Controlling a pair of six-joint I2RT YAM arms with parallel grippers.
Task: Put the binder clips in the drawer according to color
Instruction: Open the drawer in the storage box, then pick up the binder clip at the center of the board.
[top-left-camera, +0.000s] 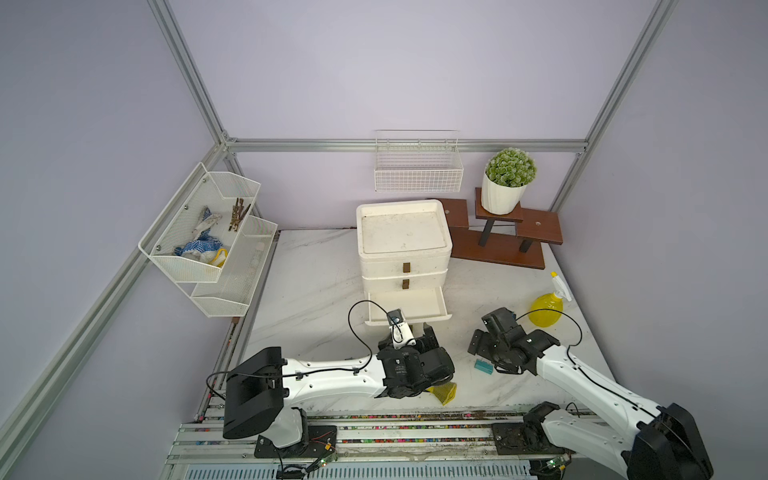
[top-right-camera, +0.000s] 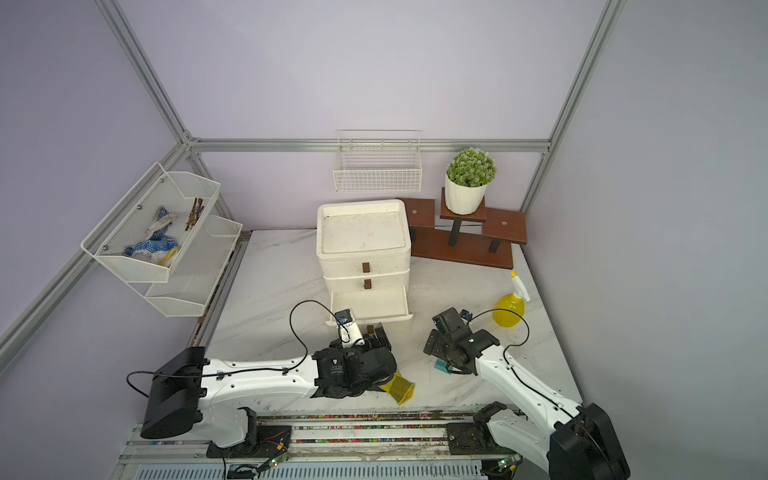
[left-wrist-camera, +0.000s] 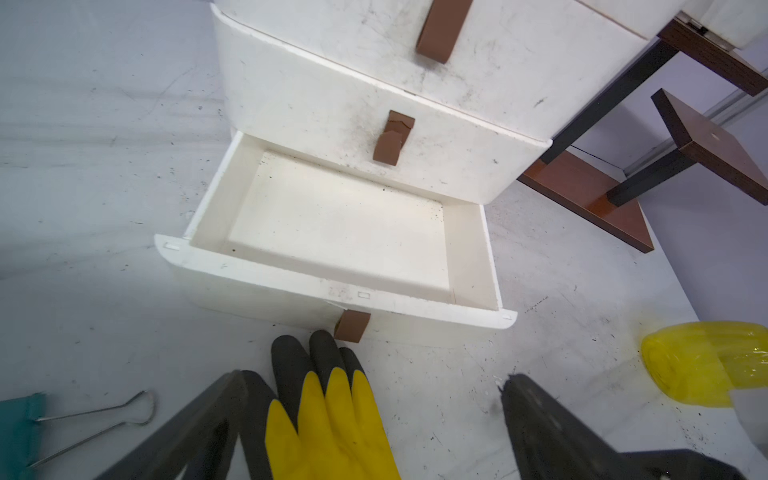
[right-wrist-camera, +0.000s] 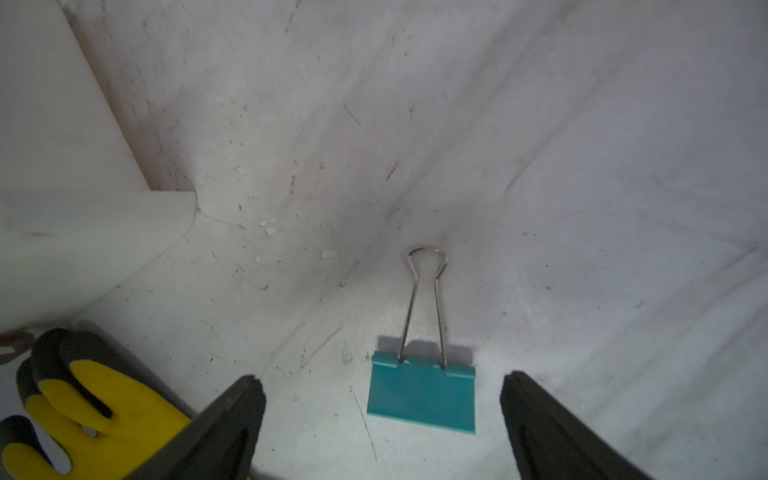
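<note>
The clip's body lies flat between my open fingers. My right gripper will next go down over the teal binder clip's body (top-left-camera: 484, 365) (right-wrist-camera: 421, 394) and close on its short ends.
The white drawer (top-left-camera: 405, 257) unit stands mid-table; its bottom drawer (left-wrist-camera: 291, 286) is pulled out and shows an empty floor, the two above are closed. My left gripper (left-wrist-camera: 374, 376) is open just in front of the bottom drawer's brown handle (left-wrist-camera: 352, 326), holding nothing. A yellow-and-black glove (left-wrist-camera: 332, 424) lies on the table under it. A teal binder clip (right-wrist-camera: 422, 397) lies flat with its wire handles (right-wrist-camera: 426, 307) folded out, seen in both top views (top-left-camera: 483, 366). My right gripper (right-wrist-camera: 380, 376) hangs open over it, fingers on either side, apart from it. Another teal binder clip (left-wrist-camera: 18, 432) shows at the left wrist view's edge.
A yellow spray bottle (top-left-camera: 545, 309) stands right of the drawer unit. Behind it is a brown wooden stand (top-left-camera: 498, 253) with a potted plant (top-left-camera: 509, 178). White wire baskets hang on the left wall (top-left-camera: 208, 232) and back wall (top-left-camera: 417, 170).
</note>
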